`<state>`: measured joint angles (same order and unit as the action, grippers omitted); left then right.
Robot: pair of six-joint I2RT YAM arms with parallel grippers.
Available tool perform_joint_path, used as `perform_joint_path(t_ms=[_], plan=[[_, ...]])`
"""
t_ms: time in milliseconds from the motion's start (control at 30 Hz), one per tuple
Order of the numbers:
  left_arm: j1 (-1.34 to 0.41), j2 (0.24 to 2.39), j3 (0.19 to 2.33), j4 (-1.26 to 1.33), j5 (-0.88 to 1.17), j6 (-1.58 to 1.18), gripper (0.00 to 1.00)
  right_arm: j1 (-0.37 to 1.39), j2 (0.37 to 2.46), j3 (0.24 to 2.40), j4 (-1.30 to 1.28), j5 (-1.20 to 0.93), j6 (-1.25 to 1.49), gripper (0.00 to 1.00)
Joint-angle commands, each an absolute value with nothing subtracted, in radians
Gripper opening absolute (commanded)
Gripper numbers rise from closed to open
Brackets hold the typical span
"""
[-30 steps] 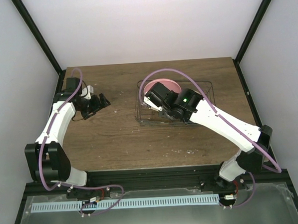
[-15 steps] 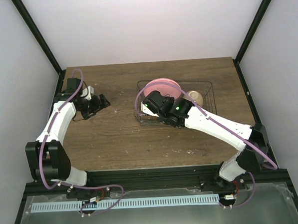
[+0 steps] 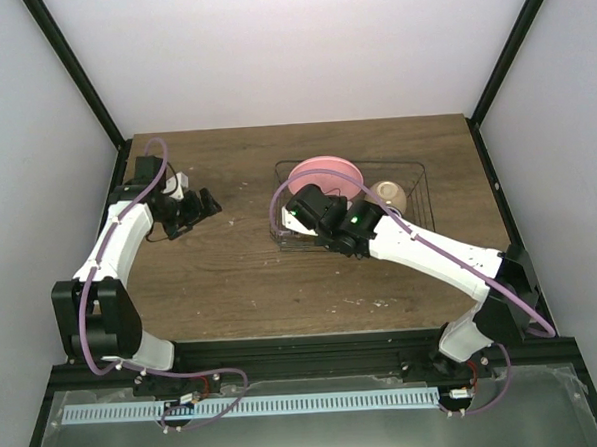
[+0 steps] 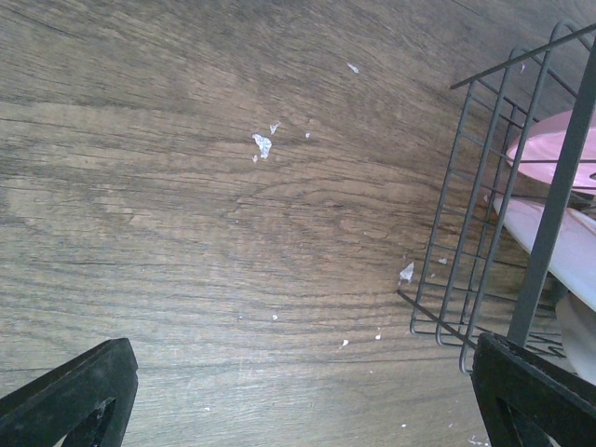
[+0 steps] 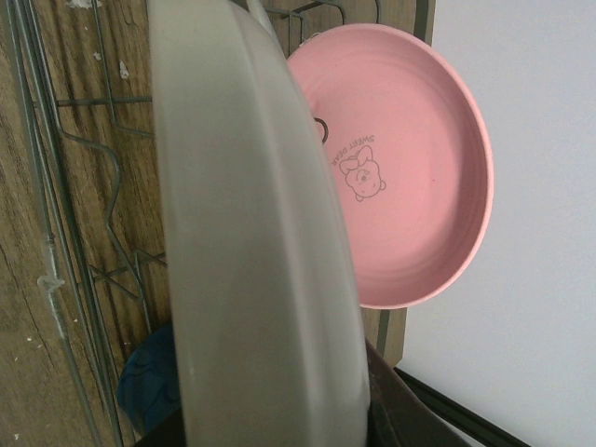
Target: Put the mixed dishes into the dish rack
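Observation:
The rack's wires are just below my right gripper, so it will next go down a little and release the pale plate on edge beside the pink one.
The dish rack [image 3: 414,199] of dark wire sits at the back right of the table. A pink plate [image 3: 324,174] stands on edge in it, also in the right wrist view [image 5: 400,168]. A small cream bowl [image 3: 388,193] lies in the rack's right part. My right gripper [image 3: 304,212] hangs over the rack's left end, shut on a pale plate [image 5: 251,233] held on edge just in front of the pink one. A dark blue mug [image 5: 152,386] lies low in the rack. My left gripper [image 3: 194,211] is open over bare table, left of the rack [image 4: 470,233].
Small white crumbs [image 4: 262,144] lie on the wooden table [image 3: 231,277] between the left gripper and the rack. Black frame posts [image 3: 491,83] rise at the back corners, with white walls behind them.
The right arm has moved down with the pale plate, uncovering the cream bowl in the rack. The left arm has not moved.

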<state>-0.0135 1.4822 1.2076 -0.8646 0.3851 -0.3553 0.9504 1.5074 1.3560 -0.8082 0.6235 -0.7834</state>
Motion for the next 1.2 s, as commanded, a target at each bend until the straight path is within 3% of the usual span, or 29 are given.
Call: perform_joint_path(t_ms=[0,467,900,1167], plan=[[-0.014,1.490,1.199,-0.856,0.384,-0.341,1.00,0.946,1.488,1.364,-0.765,0.678,-0.760,0.01],[-0.014,1.497,1.200,-0.851,0.392,-0.342,1.00,0.946,1.501,1.239,-0.686,0.708,-0.790,0.07],[-0.013,1.507,1.195,-0.848,0.398,-0.341,1.00,0.946,1.525,1.225,-0.625,0.712,-0.815,0.38],[-0.012,1.511,1.196,-0.847,0.402,-0.337,1.00,0.946,1.524,1.222,-0.603,0.737,-0.834,0.45]])
